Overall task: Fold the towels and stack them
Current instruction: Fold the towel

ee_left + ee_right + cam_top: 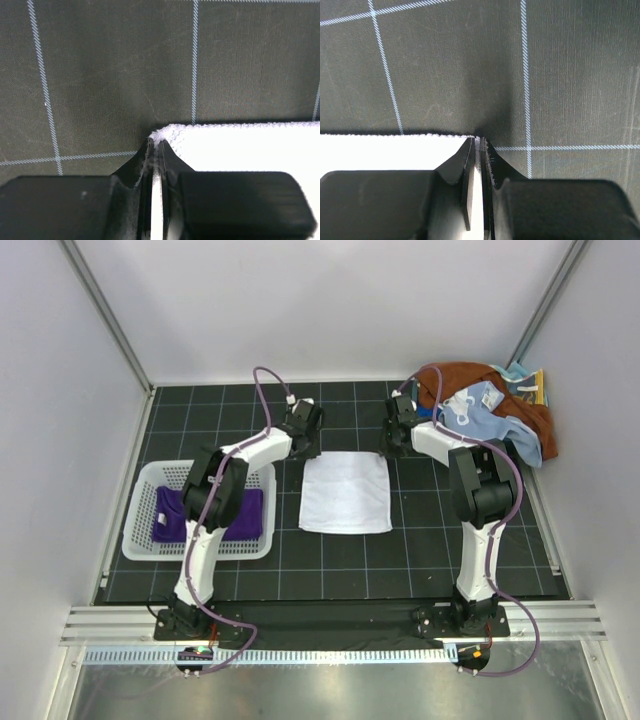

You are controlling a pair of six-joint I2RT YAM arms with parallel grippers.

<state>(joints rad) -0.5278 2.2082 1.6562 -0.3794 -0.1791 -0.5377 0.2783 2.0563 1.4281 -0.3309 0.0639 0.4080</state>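
The towel is unfolded, so my right gripper will next lift, come back, go down over the towel's near corner [387, 528] and let go.
A plain white towel [346, 493] lies flat on the black gridded mat in the middle. My left gripper [302, 448] is shut on its far left corner; in the left wrist view the white towel [245, 147] corner is pinched between the gripper's [155, 142] jaws. My right gripper [391, 447] is shut on the far right corner, where the white towel [385, 152] edge runs into the gripper's [479, 141] closed jaws. A dark purple towel [208, 515] lies in the basket. A rust-brown towel [470, 380] and a light blue towel [490, 415] are heaped at the back right.
A white slotted plastic basket [140, 530] stands at the left, beside the left arm. The heap of towels sits against the right wall, close behind the right arm. Metal frame posts rise at the back corners.
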